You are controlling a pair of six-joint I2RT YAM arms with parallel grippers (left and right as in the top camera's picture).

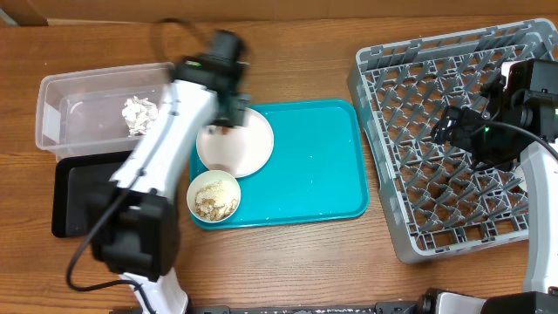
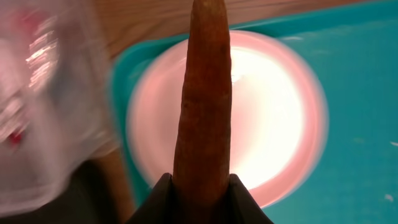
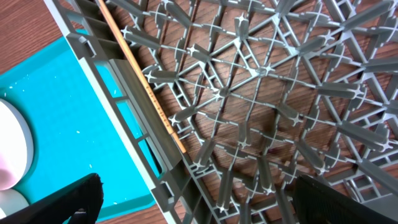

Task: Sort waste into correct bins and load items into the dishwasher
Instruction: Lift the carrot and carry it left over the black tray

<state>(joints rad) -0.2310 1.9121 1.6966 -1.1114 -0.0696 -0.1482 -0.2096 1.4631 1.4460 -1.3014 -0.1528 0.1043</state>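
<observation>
Next, my left gripper needs to sweep back and down into the black bin (image 2: pixel 91 194) to release the carrot (image 2: pixel 204 93), since that bin lies to its left in the overhead view.
My left gripper (image 2: pixel 200 182) is shut on an orange carrot (image 2: pixel 204 93) and holds it above the white plate (image 2: pixel 280 124). In the overhead view that gripper (image 1: pixel 228 120) hangs over the plate's (image 1: pixel 248 148) far left edge, on the teal tray (image 1: pixel 314 166). A small bowl (image 1: pixel 214 194) of food scraps stands on the tray's front left corner. My right gripper (image 3: pixel 199 196) is open and empty above the left part of the grey dish rack (image 3: pixel 261 74). A wooden chopstick (image 3: pixel 142 84) lies along the rack's left wall.
A clear plastic bin (image 1: pixel 87 100) holding crumpled white waste (image 1: pixel 138 113) stands at the far left. A black bin (image 1: pixel 74 196) sits in front of it, partly under my left arm. The dish rack (image 1: pixel 410 235) fills the right side.
</observation>
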